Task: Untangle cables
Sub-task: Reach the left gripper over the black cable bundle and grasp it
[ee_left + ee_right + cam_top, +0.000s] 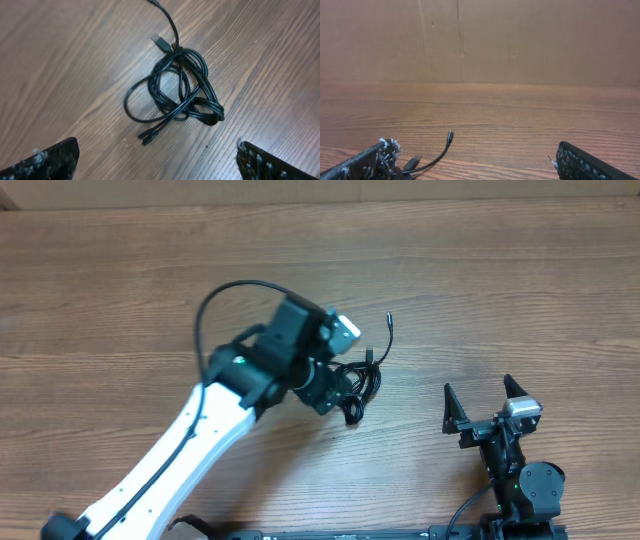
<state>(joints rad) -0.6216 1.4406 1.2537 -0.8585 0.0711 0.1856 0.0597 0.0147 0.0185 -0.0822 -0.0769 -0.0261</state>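
The robot will next turn its left gripper and lower it toward the right in the overhead view onto the cable tangle's folded end (354, 412) (214, 112), because that end sticks out from the cable loops.
The cables (176, 87) lie in a tangled black bundle on the wooden table, with loops knotted together, two plug ends at the lower left and a flat plug at the top. In the overhead view the bundle (362, 380) sits just right of the left arm's wrist, with one free end (389, 322) curving up. My left gripper (157, 159) is open and hovers above the bundle, touching nothing. My right gripper (484, 402) is open and empty, to the right of the bundle. The right wrist view shows two cable ends (447, 140) and my right gripper (475, 162).
The wooden table (500, 270) spreads on all sides. A brown cardboard wall (520, 40) stands at the far edge. The left arm's own thick black wire (225, 295) loops over its wrist.
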